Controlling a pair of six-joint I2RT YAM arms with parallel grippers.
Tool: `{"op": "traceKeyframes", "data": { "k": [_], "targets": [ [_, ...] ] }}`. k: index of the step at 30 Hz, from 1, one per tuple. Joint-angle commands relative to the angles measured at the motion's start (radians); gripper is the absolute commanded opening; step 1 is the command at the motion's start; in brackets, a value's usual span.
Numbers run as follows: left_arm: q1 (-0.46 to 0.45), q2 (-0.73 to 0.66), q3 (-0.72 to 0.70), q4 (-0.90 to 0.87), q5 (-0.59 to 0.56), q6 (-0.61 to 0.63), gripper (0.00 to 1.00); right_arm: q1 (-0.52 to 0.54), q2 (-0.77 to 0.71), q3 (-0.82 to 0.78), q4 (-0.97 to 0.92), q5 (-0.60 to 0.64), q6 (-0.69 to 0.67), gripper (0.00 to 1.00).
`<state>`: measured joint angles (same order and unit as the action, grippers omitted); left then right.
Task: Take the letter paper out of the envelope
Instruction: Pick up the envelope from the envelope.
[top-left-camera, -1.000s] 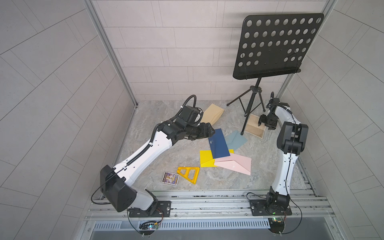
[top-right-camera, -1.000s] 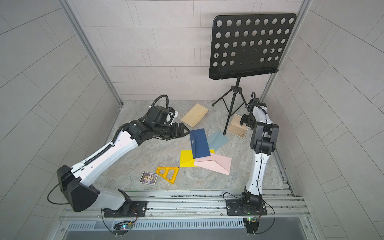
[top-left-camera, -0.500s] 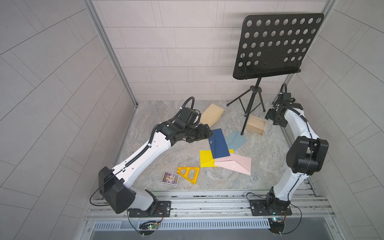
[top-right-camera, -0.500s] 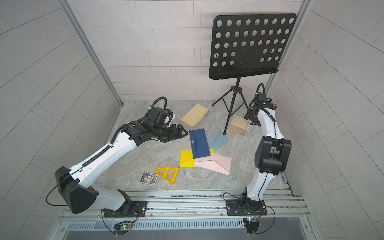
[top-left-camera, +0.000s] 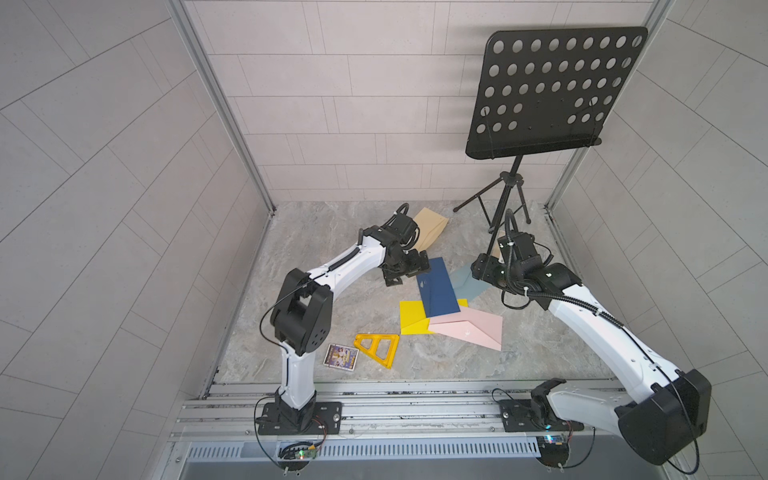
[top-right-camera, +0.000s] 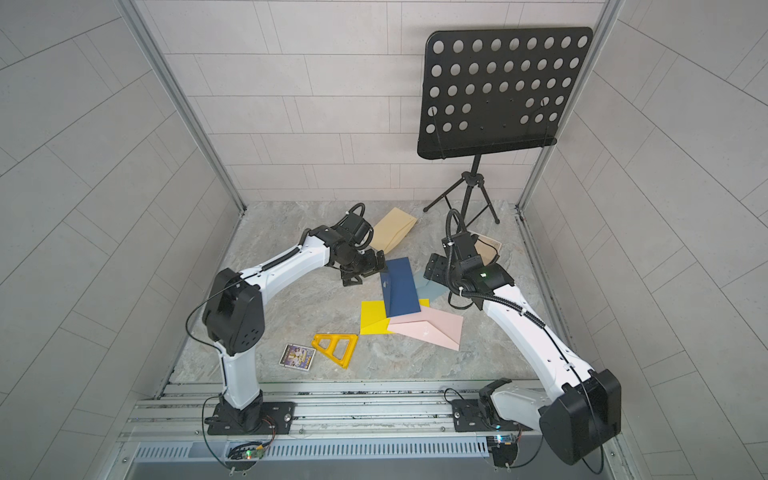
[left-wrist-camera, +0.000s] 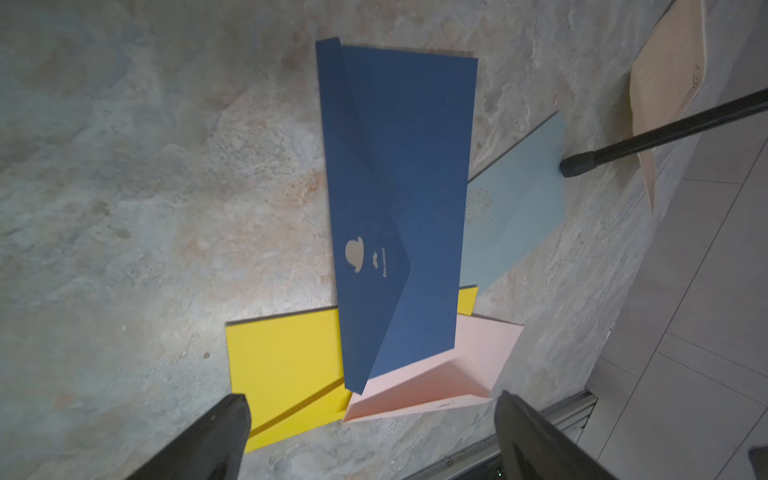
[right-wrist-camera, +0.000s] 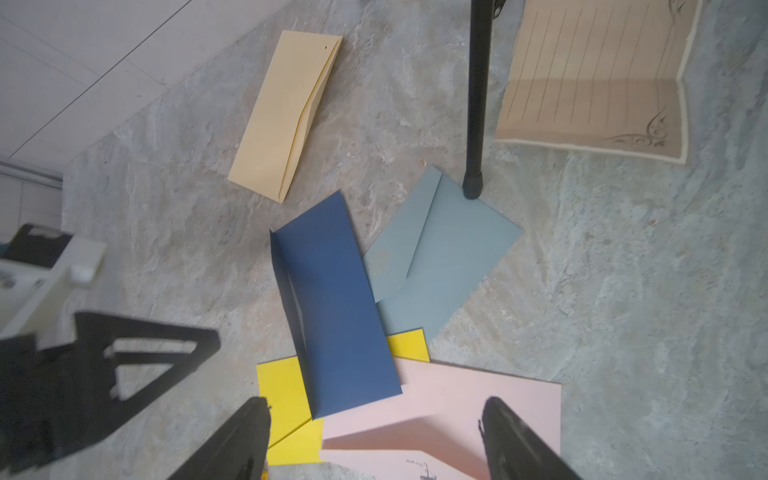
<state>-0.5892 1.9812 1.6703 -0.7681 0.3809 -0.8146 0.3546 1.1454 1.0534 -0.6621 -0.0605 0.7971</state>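
Note:
I will lower my left gripper toward the navy envelope, where the navy flap's raised edge (top-left-camera: 425, 282) (left-wrist-camera: 404, 268) lies below it, to straddle that edge where it stands up.
A navy blue envelope (top-left-camera: 438, 291) (top-right-camera: 399, 293) lies mid-floor on top of yellow and pink ones, its long flap slightly raised (right-wrist-camera: 336, 307). My left gripper (top-left-camera: 405, 270) (left-wrist-camera: 370, 409) hovers just left of it, open and holding nothing. My right gripper (top-left-camera: 480, 268) (right-wrist-camera: 374, 411) hangs open and holding nothing over the light blue envelope (right-wrist-camera: 440, 257), right of the navy one. A tan lined letter paper (right-wrist-camera: 594, 79) (top-right-camera: 488, 249) lies unfolded on the floor by the stand's leg, partly hidden behind my right wrist in both top views.
A black music stand (top-left-camera: 552, 91) stands at the back right, one leg tip (right-wrist-camera: 473, 187) resting on the light blue envelope. A tan envelope (top-left-camera: 432, 226) lies at the back. A yellow envelope (top-left-camera: 411, 318), a pink envelope (top-left-camera: 469, 328), a yellow triangle ruler (top-left-camera: 378, 349) and a small card (top-left-camera: 341, 355) lie nearer the front.
My right arm has swung from the back right corner in toward the middle, leaving the letter paper on the floor. My left gripper has opened wider beside the navy envelope.

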Motion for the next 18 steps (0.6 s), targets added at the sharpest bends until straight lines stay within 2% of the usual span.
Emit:
{"op": "traceKeyframes", "data": {
  "k": [1, 5, 9, 15, 18],
  "targets": [
    [0.005, 0.078, 0.084, -0.003, -0.003, 0.003, 1.00, 0.006, -0.106, -0.043, -0.049, -0.033, 0.043, 0.83],
    [0.005, 0.204, 0.208, -0.099, -0.033, 0.018, 0.99, 0.006, -0.211, -0.102, -0.077, -0.030, 0.056, 0.83],
    [0.005, 0.279, 0.250, -0.094, -0.039, 0.020, 0.94, 0.004, -0.251, -0.122, -0.103, -0.038, 0.058, 0.83],
    [0.005, 0.343, 0.271, -0.088, -0.027, 0.018, 0.78, 0.004, -0.275, -0.133, -0.114, -0.052, 0.060, 0.83],
    [0.005, 0.347, 0.263, -0.083, -0.030, 0.024, 0.67, 0.004, -0.282, -0.134, -0.125, -0.052, 0.057, 0.83]
  ]
}}
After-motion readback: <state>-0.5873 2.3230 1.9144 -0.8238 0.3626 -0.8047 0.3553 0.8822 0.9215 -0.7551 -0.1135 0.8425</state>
